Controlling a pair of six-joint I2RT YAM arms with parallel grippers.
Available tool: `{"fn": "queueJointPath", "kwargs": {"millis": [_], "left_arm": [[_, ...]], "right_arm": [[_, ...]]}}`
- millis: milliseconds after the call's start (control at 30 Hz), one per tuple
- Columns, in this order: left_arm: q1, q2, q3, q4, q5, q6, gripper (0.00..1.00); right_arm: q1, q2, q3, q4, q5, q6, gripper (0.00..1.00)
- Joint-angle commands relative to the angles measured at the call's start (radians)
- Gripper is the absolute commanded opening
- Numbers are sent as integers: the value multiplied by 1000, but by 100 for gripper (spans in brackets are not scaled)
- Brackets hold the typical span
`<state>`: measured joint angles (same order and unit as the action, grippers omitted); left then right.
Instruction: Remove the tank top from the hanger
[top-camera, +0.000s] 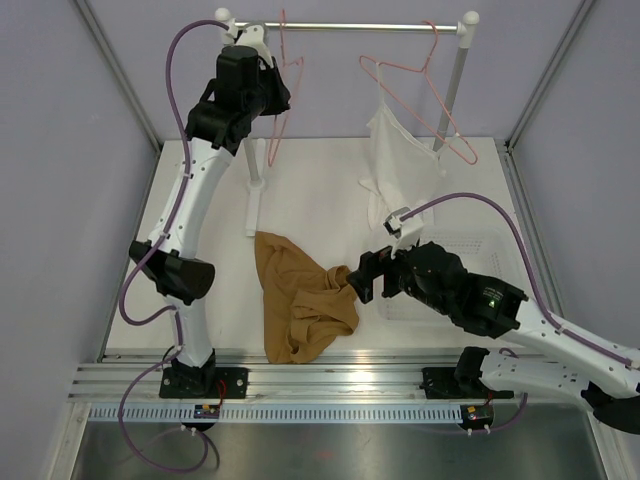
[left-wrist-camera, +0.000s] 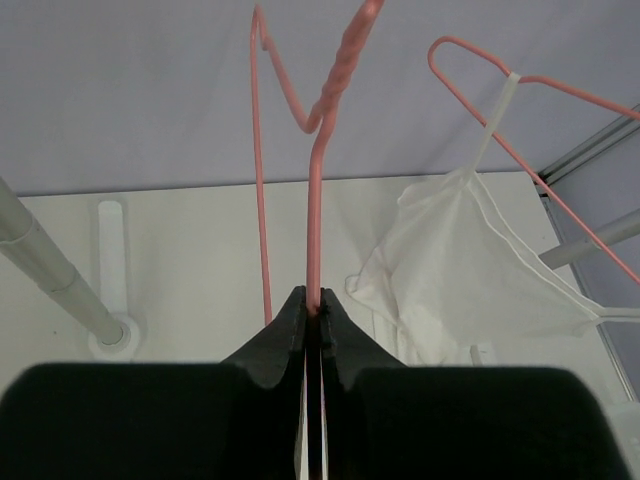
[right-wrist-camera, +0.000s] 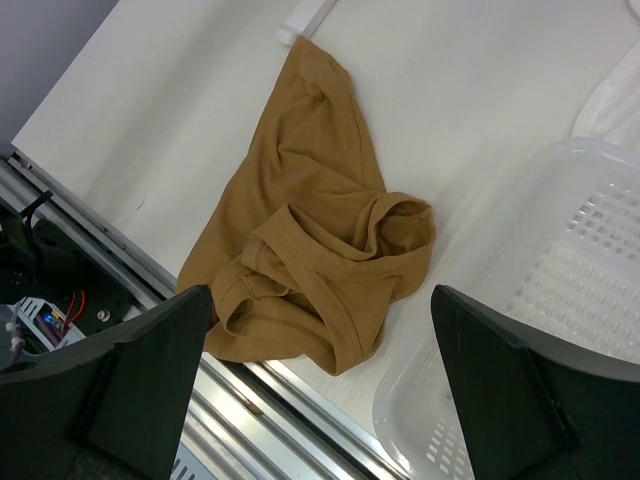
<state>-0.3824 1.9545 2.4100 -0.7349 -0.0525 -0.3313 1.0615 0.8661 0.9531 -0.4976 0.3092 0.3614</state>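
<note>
My right gripper moves to the left in the top view and down onto the tank top's middle next, since the tank top lies folded over itself there.
The tan tank top (top-camera: 300, 300) lies crumpled on the white table, off the hanger; the right wrist view shows the tank top (right-wrist-camera: 310, 220) folded over itself. The bare pink wire hanger (top-camera: 277, 135) hangs from the rail at the back left. My left gripper (top-camera: 280, 92) is raised to it, and in the left wrist view the left gripper (left-wrist-camera: 314, 300) is shut on the hanger (left-wrist-camera: 316, 200) wire. My right gripper (top-camera: 362, 275) hovers at the tank top's right edge. The right gripper (right-wrist-camera: 320, 300) is open with nothing between its fingers.
A second pink hanger (top-camera: 430, 100) on the rail (top-camera: 350, 27) carries a white garment (top-camera: 395, 160). A white perforated basket (right-wrist-camera: 570, 300) sits on the table under my right arm. The rack's left pole base (left-wrist-camera: 110, 330) stands on the table.
</note>
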Motion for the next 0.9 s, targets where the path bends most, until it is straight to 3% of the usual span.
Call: {"fn": "queueJointPath", "kwargs": {"millis": [0,67,100,200,233,367,467,633,867], "left_arm": [[13,-40,29,16,23,6,19],[13,-68,18,14,34,3,34],[13,-80,18,8,39,5,50],[13,-135,9,-11,46,5,79],[13,-156,2,-14,74,5,99],[13,-284,-86,-63,57,6,99],[13,-429,-161,-155,-53,3,99],[14,-837,-619,-117,-150,-43,99],[13,-1214,-998,-135,-213,-55,99]], "right_arm": [[6,2,16,53,-54,-19,99],[5,22,21,59,-68,-22,99],[5,36,33,63,-76,-30,99],[6,111,70,70,-87,-45,100],[5,135,82,73,-88,-50,100],[5,305,147,86,-114,-75,99],[5,460,216,52,-131,-98,100],[8,675,337,31,-144,-98,99],[12,989,481,-35,-131,-105,99]]}}
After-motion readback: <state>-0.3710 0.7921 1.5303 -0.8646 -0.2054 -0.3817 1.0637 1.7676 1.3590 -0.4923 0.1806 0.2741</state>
